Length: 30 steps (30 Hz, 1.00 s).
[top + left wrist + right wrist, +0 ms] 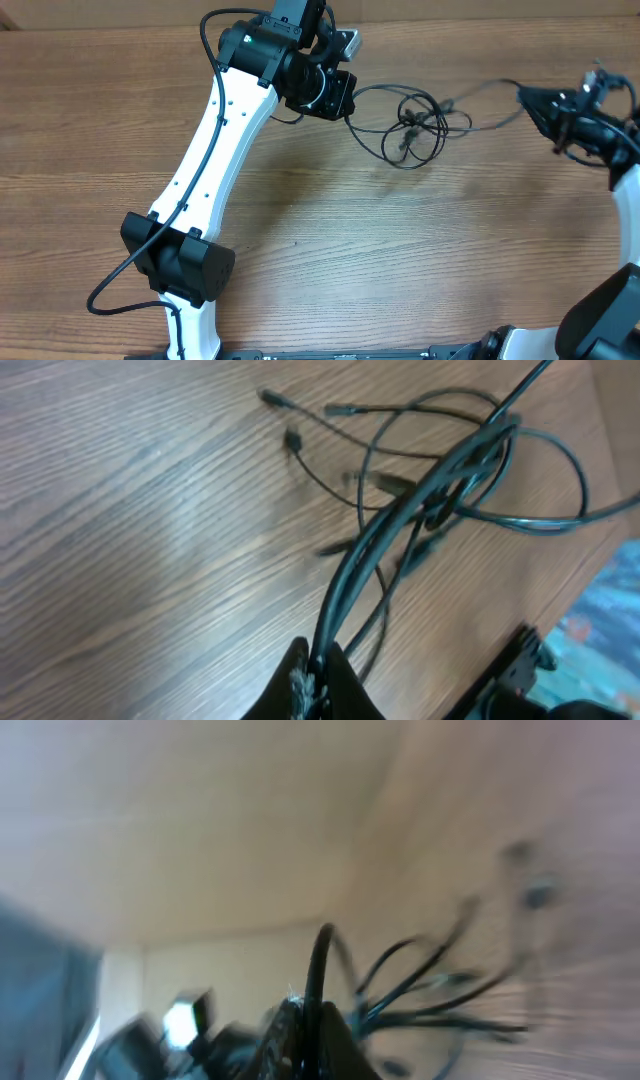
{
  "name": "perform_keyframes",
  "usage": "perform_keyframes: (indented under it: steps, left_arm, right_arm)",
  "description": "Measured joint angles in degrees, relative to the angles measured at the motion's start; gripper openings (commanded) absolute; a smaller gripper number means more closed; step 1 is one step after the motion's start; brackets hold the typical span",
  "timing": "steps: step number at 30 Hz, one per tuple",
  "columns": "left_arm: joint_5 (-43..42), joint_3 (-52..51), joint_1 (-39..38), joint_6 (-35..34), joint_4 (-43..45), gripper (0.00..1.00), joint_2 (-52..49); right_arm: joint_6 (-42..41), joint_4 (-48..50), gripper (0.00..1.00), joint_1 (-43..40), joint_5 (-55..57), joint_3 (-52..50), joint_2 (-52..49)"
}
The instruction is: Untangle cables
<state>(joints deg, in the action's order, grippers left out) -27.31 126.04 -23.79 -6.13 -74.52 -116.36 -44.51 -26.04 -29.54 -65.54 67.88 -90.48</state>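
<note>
The bowed piece of cable should next go onto the bare wood behind my right gripper and to its right in the overhead view. I will pull it there to make it straight, then let go.
The cables (415, 125) are thin black cords tangled in loops held up above the wooden table, between my two grippers. My left gripper (345, 100) sits at the left end of the tangle and is shut on a strand of the cables (400, 525) that runs up from its fingertips (318, 672). My right gripper (530, 100) is at the far right, shut on another strand that stretches leftwards to the tangle. In the blurred right wrist view a black cord (318, 960) rises from between the shut fingers (308, 1020). Small plug ends (272, 398) dangle loose above the wood.
The wooden table (400, 260) fills the overhead view. The white left arm (215, 140) crosses the left half diagonally, with its own thick black cable (115, 285) looping at the lower left. The right arm (625, 210) stands along the right edge.
</note>
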Motion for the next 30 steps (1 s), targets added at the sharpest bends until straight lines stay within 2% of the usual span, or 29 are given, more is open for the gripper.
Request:
perform_keyframes:
  steps: [2, 6, 10, 14, 16, 18, 21, 24, 30]
  left_arm:
    - [0.2, 0.0, 0.0, 1.0, -0.6, 0.04, 0.0]
    - [0.6, 0.0, -0.1, 2.5, -1.1, 0.04, 0.0]
    - [0.7, 0.0, -0.1, 3.3, -1.1, 0.04, 0.0]
    - [0.6, 0.0, -0.1, 3.4, -1.1, 0.04, 0.0]
    - [0.7, 0.0, -0.1, 3.4, -1.1, 0.04, 0.0]
    - [0.9, 0.0, -0.1, 3.4, -1.0, 0.04, 0.0]
    - [1.3, 0.0, -0.1, 3.4, 0.3, 0.04, 0.0]
    - [0.8, 0.0, -0.1, 3.4, 2.1, 0.04, 0.0]
    - [-3.4, 3.5, -0.1, 3.1, 3.1, 0.04, 0.0]
  right_arm:
    - [4.4, -7.8, 0.04, -2.3, 7.4, 0.0, 0.0]
    - [9.0, -15.5, 0.04, -3.8, 21.8, 0.0, 0.0]
    - [11.2, -20.0, 0.04, -4.1, 38.6, 0.0, 0.0]
    - [11.5, -21.7, 0.05, -4.1, 50.1, 0.0, 0.0]
    - [11.5, -22.6, 0.15, -4.1, 53.6, 0.0, 0.0]
    - [11.5, -22.9, 0.35, -4.2, 56.4, 0.0, 0.0]
    - [14.2, -22.5, 0.59, -4.7, 55.2, 0.0, 0.0]
    - [19.0, -22.8, 0.68, -4.8, 48.9, 0.0, 0.0]
    - [28.2, -25.0, 0.69, -4.1, 28.4, 0.1, 0.0]
